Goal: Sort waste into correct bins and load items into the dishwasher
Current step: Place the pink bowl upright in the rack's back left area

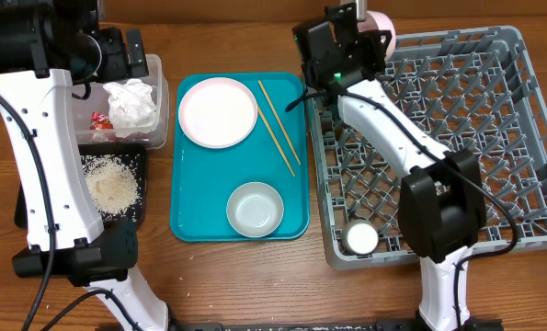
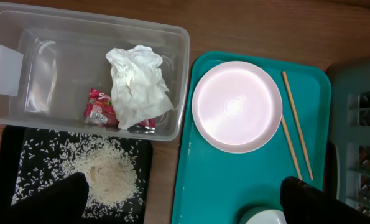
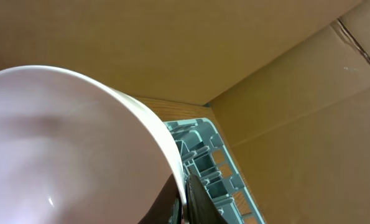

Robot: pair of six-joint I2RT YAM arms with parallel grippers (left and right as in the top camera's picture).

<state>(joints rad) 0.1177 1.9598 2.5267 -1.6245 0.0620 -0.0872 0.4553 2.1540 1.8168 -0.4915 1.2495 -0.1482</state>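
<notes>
My right gripper is to move the pinkish-white bowl back and down next, toward the rack's edge beside the teal tray.
My right gripper is shut on the rim of the pinkish-white bowl, held at the far left corner of the grey dish rack; the bowl's edge shows overhead. A small white cup stands in the rack's near left corner. The white plate, two chopsticks and the grey-green bowl lie on the teal tray. My left gripper is open and empty, high above the clear tub holding the tissue and red wrapper. Rice lies in the black tray.
Brown cardboard walls stand behind the rack. The wooden table runs along the front.
</notes>
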